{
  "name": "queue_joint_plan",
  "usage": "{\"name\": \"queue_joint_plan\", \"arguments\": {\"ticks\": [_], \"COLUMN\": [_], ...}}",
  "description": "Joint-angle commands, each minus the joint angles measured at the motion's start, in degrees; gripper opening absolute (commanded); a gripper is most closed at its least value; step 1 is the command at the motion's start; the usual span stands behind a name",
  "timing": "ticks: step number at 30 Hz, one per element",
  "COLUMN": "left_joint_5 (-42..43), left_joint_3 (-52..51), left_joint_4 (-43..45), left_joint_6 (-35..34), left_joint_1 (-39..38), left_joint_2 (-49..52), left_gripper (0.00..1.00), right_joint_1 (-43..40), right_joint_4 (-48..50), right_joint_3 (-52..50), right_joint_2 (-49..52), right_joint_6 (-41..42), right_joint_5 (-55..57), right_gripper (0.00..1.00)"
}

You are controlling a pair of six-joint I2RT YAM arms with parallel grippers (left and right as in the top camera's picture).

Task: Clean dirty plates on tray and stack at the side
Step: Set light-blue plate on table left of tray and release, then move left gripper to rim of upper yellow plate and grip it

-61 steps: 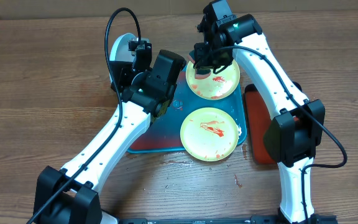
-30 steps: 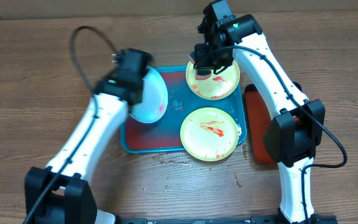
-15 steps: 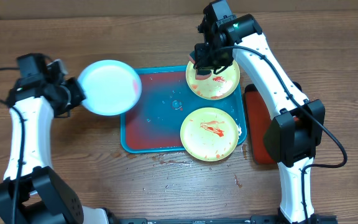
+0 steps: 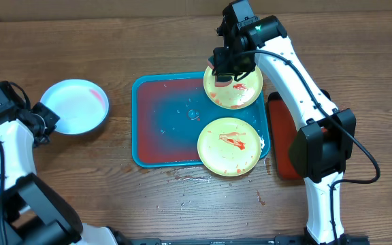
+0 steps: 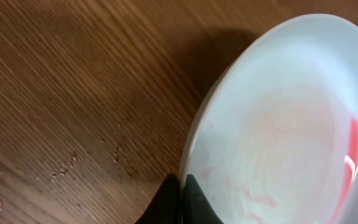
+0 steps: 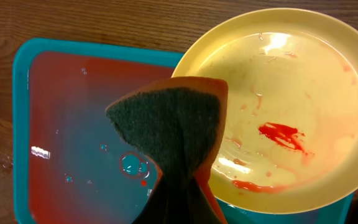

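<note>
The left gripper is above bare wood, clear of the teal tray, so next it should lower the light blue plate (image 4: pixel 75 106) flat onto the table and let go of the plate's rim.
My left gripper (image 4: pixel 45 118) is shut on the rim of the light blue plate (image 4: pixel 75 106), which sits out over the wooden table left of the tray (image 4: pixel 156 129). In the left wrist view the plate (image 5: pixel 278 118) shows a red streak, and the gripper (image 5: pixel 182 185) pinches its edge. My right gripper (image 4: pixel 222 71) is shut on an orange sponge (image 6: pixel 174 121) with a dark scouring face, over the far yellow-green plate (image 4: pixel 237 90). That plate (image 6: pixel 284 93) carries red sauce. A second yellow-green plate (image 4: pixel 229 146) lies at the tray's near right corner.
A dark red tray (image 4: pixel 280 139) lies right of the teal one, partly under the right arm. The teal tray's floor (image 6: pixel 67 130) is wet and smeared reddish. Small sauce spots mark the table (image 4: pixel 182 173) in front of the tray.
My left arm has swung far to the left, carrying the light blue plate off the tray and out over the table. The right arm and sponge have stayed put.
</note>
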Motion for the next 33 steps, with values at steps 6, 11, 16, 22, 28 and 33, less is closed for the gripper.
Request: {"name": "queue_joint_plan", "arguments": {"ticks": [6, 11, 16, 22, 28, 33], "left_joint_5": [-0.4, -0.8, -2.1, -2.7, -2.7, 0.9], "left_joint_3": [-0.7, -0.7, 0.0, 5.1, 13.6, 19.5], "left_joint_4": [2.1, 2.0, 1.7, -3.4, -11.2, -15.7], "left_joint_6": [-2.1, 0.1, 1.7, 2.4, 7.0, 12.7], "left_joint_1": [0.0, 0.0, 0.0, -0.1, -2.1, -6.8], "left_joint_2": [12.5, 14.7, 14.3, 12.4, 9.6, 7.3], "left_gripper": [0.04, 0.05, 0.33, 0.42, 0.44, 0.49], "right_joint_1": [-0.2, -0.2, -0.3, -1.6, -3.5, -5.1], "right_joint_4": [0.3, 0.3, 0.9, 0.3, -0.5, -0.5], "right_joint_3": [1.2, 1.2, 1.2, 1.2, 1.2, 1.2], "right_joint_2": [-1.5, -1.5, -1.5, -1.5, -1.5, -1.5], "right_joint_6": [-0.5, -0.5, -0.5, -0.4, -0.4, -0.5], "right_joint_5": [0.5, 0.5, 0.5, 0.5, -0.3, -2.1], "right_gripper": [0.04, 0.04, 0.04, 0.04, 0.04, 0.04]}}
